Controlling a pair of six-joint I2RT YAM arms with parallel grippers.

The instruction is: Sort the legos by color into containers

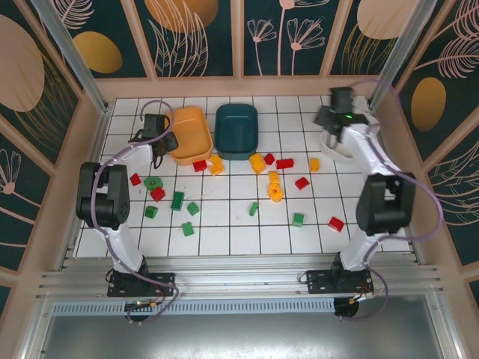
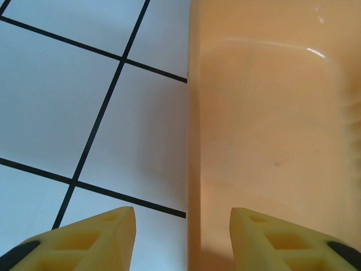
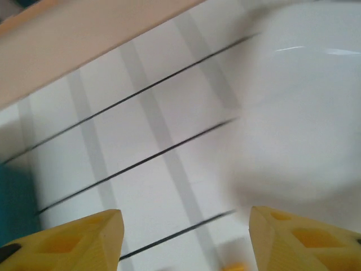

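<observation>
My right gripper should move over the white container (image 1: 334, 155). Then it should turn and lower onto the container's rim by the container's side.
Red, green and yellow legos lie scattered over the tiled floor, among them a red one (image 1: 200, 165), a yellow one (image 1: 257, 161) and a green one (image 1: 177, 200). At the back stand the orange container (image 1: 188, 133), the dark teal container (image 1: 236, 131) and, partly under my right arm, the white container (image 1: 334, 155). My left gripper (image 1: 161, 146) (image 2: 182, 210) is open and straddles the orange container's (image 2: 271, 113) left rim, nothing pinched. Open and empty too, my right gripper (image 1: 329, 116) (image 3: 185, 210) hovers by the white container (image 3: 304, 101). A yellow lego (image 3: 234, 266) peeks in below it.
Wooden walls and metal posts close in the floor on three sides. Most legos sit in a band in front of the containers; a red one (image 1: 336, 223) and a green one (image 1: 298, 219) lie nearer my right arm's base.
</observation>
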